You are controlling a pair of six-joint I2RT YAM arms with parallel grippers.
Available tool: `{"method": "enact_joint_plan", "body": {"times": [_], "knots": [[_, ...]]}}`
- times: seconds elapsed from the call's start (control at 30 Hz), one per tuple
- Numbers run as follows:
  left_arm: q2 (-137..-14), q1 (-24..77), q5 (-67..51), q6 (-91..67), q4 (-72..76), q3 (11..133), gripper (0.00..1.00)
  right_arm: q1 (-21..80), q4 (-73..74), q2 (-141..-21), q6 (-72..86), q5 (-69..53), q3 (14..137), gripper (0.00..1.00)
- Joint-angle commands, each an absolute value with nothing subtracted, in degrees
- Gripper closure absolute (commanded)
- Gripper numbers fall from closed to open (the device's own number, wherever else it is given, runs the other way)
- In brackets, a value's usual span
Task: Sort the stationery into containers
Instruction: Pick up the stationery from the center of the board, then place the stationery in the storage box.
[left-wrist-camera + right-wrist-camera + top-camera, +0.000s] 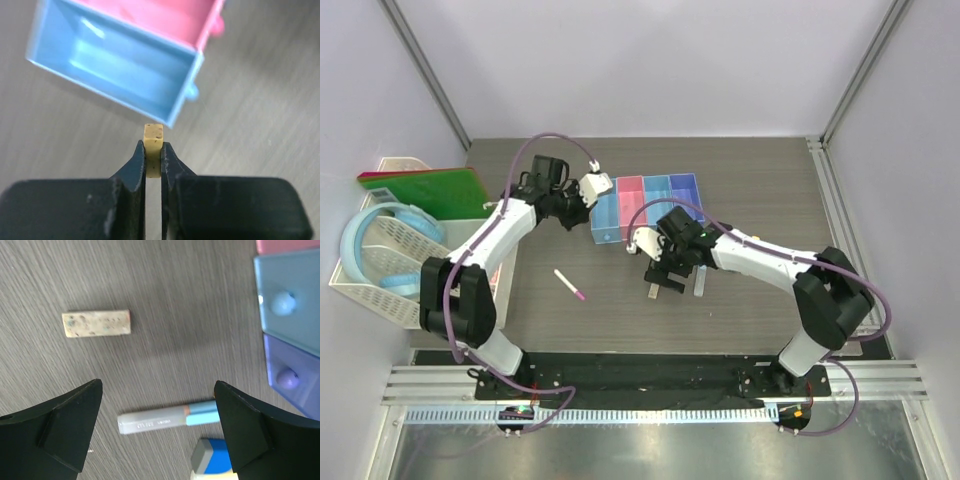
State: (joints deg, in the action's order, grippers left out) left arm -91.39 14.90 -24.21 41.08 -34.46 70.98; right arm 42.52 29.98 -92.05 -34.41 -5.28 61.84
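Note:
My left gripper holds the tan piece. I should move it toward the pink bin next, down over the inside of the end light blue bin [120, 65].
My left gripper [153, 148] is shut on a small tan piece [153, 133] and holds it just outside the near corner of the end light blue bin [120, 65], beside the pink bin [165, 15]. In the top view the left gripper [590, 200] is at the left end of the bin row [645, 205]. My right gripper [157, 385] is open and empty above a pale blue tube [170, 419]. A second tan piece [96, 323] lies beyond it and a blue block [212, 460] lies close by. A white pen with a pink tip [570, 285] lies on the table to the left of the right gripper [668, 275].
A white lattice basket [380, 250] with a big blue hoop [360, 240] and a green board [425, 190] stands at the far left. The other light blue bin [290, 300] and the purple bin [295, 375] are at the right edge of the right wrist view.

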Motion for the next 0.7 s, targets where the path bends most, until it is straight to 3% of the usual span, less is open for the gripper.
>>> {"method": "enact_joint_plan", "body": {"times": [0.0, 0.27, 0.67], "knots": [[-93.6, 17.7, -25.2, 34.1, -27.1, 74.8, 1.0, 45.6, 27.5, -96.1, -33.4, -4.6, 64.1, 0.01], [-103.7, 19.8, -21.0, 33.6, -23.7, 80.9, 1.0, 50.3, 27.9, -99.7, -33.3, -3.9, 66.2, 0.0], [-108.4, 19.8, -18.7, 34.1, -21.8, 81.7, 1.0, 52.9, 28.0, -103.4, -32.6, -4.3, 67.4, 0.0]]}}
